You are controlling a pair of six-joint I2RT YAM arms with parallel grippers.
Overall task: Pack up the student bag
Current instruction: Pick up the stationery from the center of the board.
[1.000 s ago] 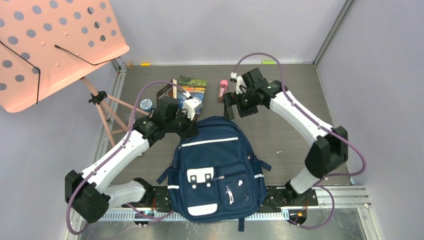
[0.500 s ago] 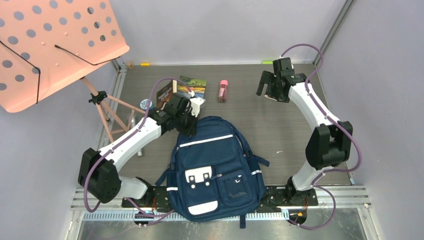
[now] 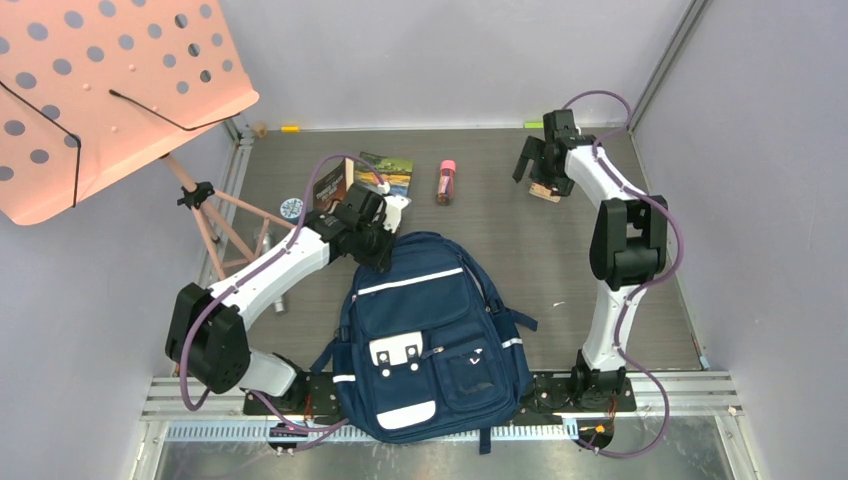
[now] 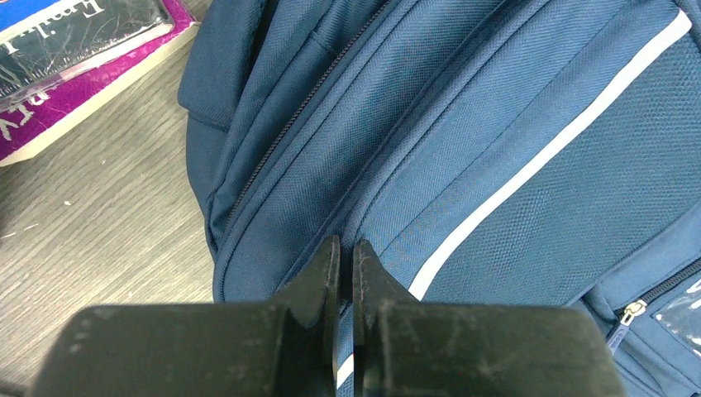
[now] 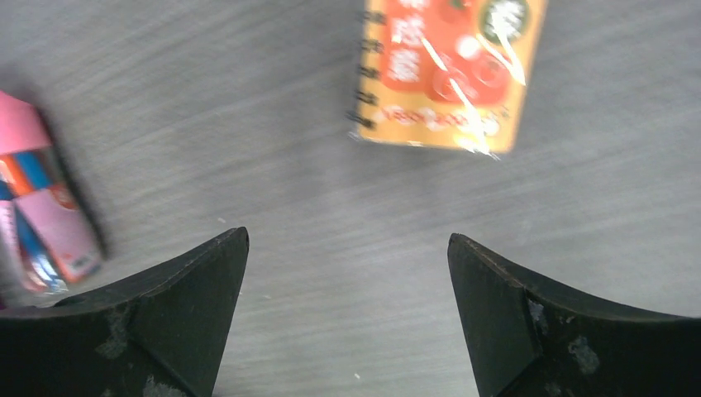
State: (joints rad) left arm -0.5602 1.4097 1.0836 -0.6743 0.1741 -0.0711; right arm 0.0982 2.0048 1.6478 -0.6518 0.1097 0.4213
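Observation:
My right gripper crosses to its left in the top view next and descends around the item's clear body [image 3: 446, 188] [image 5: 54, 227]. The pink tube-like item lies below it, that way.
The student bag [image 3: 425, 335], navy with white stripe trim, lies flat between the arm bases, its top toward the far side. My left gripper [image 3: 386, 256] is shut at the bag's top left corner. In the left wrist view its tips [image 4: 345, 245] press together on a zipper seam of the student bag [image 4: 463, 124]; I cannot tell if anything thin is pinched. My right gripper [image 3: 533, 172] hangs open over the far right of the table. In the right wrist view, the right gripper [image 5: 347, 238] has only bare table between its fingers. A small orange notebook [image 5: 446, 74] lies just beyond them.
A pink tube-like item [image 3: 446, 180] lies behind the bag, seen as the pink item [image 5: 41, 215] left of my right fingers. Two books [image 3: 385, 175] and a round blue-white object [image 3: 292, 208] lie at the back left. An orange music stand [image 3: 100, 90] overhangs the left corner.
My right arm swung from beside the pink item to the far right, over the orange notebook, staying open. The left gripper stayed shut at the bag's top corner while its elbow shifted right.

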